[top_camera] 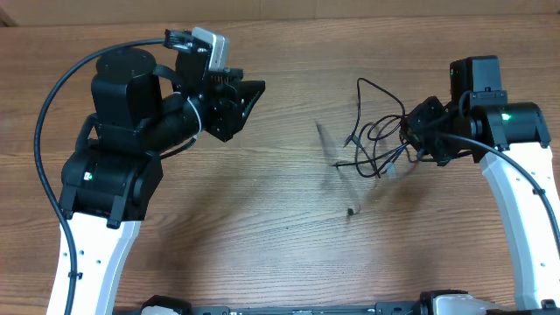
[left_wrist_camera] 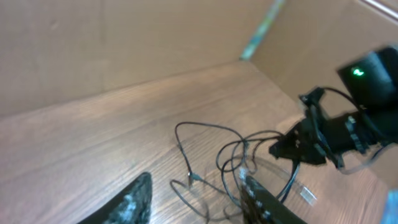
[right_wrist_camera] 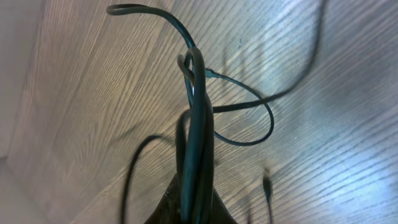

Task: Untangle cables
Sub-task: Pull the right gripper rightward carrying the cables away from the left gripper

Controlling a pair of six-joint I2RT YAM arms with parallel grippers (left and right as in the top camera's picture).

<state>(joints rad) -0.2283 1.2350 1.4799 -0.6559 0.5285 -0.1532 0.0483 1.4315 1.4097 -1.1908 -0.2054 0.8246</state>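
My right gripper lifts higher and shifts to the left in the overhead view (top_camera: 374,136) (right_wrist_camera: 200,118) next, then releases the cables, since the loops still hang crossed.
The cables (top_camera: 376,131) are thin black cords looped together at the centre right of the wooden table. My right gripper (top_camera: 413,133) is shut on a bundle of the cables (right_wrist_camera: 198,124) and holds them lifted; loops hang and trail from it to the left. A small plug end (top_camera: 351,211) lies below the tangle. My left gripper (top_camera: 249,96) is open and empty, raised at the left and pointing toward the tangle, well apart from it. In the left wrist view the cables (left_wrist_camera: 205,155) lie beyond my open fingers (left_wrist_camera: 199,202).
A pale cardboard wall (left_wrist_camera: 124,43) borders the far side of the table. The wooden tabletop (top_camera: 262,201) extends between the two arms. A small clear connector (left_wrist_camera: 306,194) hangs near the right gripper.
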